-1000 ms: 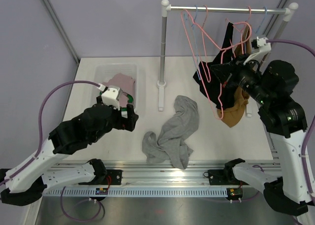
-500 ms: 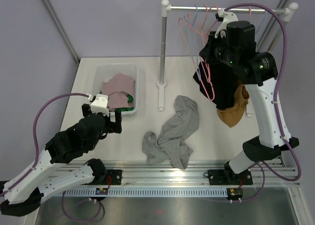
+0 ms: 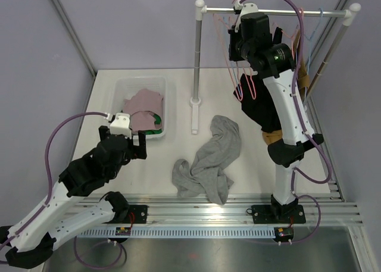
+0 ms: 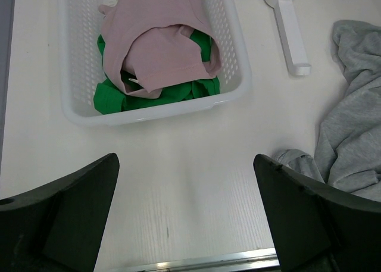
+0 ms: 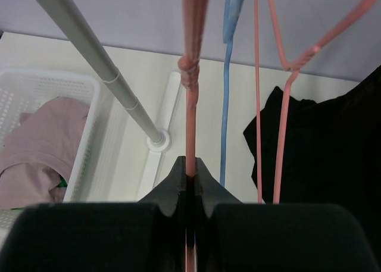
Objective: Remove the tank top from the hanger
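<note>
The pink hanger shifts to the left in the top view next, and my right gripper releases its near shoulder, since bare bar by the post lies that way.
A black tank top (image 3: 262,108) hangs below the rail (image 3: 286,12), draped against thin pink hangers (image 3: 243,90). In the right wrist view it shows at the right edge (image 5: 324,147). High up by the rail, my right gripper (image 5: 189,168) is shut on the near shoulder of a pink hanger (image 5: 191,93). I cannot tell whether this held hanger carries the tank top. My left gripper (image 4: 186,165) stands wide open with nothing in it, above bare table just in front of the basket, seen from above too (image 3: 123,138).
A white basket (image 4: 77,114) with pink and green clothes stands at the left. A grey garment (image 3: 208,159) lies crumpled mid-table. A brown garment (image 3: 277,140) hangs behind the black one. A blue hanger (image 5: 226,105) and the rack's post (image 3: 197,58) are close by.
The right arm has swung left and back from the right side to the rail, gripper shut throughout. The left gripper pulled back from the basket toward the near edge.
</note>
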Robot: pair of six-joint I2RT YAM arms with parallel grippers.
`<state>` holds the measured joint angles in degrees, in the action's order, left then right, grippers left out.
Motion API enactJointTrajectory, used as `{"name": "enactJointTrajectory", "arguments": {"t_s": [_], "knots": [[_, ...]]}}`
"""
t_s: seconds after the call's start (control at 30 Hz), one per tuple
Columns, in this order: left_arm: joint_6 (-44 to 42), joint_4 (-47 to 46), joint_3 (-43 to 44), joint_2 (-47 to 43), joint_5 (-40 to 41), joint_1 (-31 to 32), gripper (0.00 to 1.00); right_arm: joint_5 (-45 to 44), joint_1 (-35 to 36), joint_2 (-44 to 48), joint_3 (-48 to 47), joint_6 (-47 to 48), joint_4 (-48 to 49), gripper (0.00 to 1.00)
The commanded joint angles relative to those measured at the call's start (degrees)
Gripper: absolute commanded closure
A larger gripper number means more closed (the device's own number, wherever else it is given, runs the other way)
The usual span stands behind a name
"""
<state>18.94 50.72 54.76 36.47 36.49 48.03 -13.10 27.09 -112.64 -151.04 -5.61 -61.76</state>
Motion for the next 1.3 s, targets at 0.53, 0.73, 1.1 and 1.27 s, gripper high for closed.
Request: {"name": "enactJointTrajectory", "arguments": {"t_s": [0.53, 0.73, 1.1, 1.27], "knots": [[-1.54, -4.4, -0.45, -0.26, -5.99, -1.71, 0.01, -4.65, 0.77, -7.25, -3.13, 2.36, 11.74, 1.0], [-1.98, -4.49, -0.1, 0.18, -7.83, -1.89, 0.01, -3.95, 1.47, -4.0, -1.27, 1.83, 11.13, 0.73], [4.24, -5.45, 5.09, 7.73, -17.23, -0.84, 0.01, 3.17, 2.0, 10.41, 3.64, -0.98, 7.18, 0.19], [9.62, -9.67, 4.74, 18.6, -15.57, 7.15, 0.01, 2.92, 1.91, 28.11, 22.86, -2.56, 8.83, 0.0]]}}
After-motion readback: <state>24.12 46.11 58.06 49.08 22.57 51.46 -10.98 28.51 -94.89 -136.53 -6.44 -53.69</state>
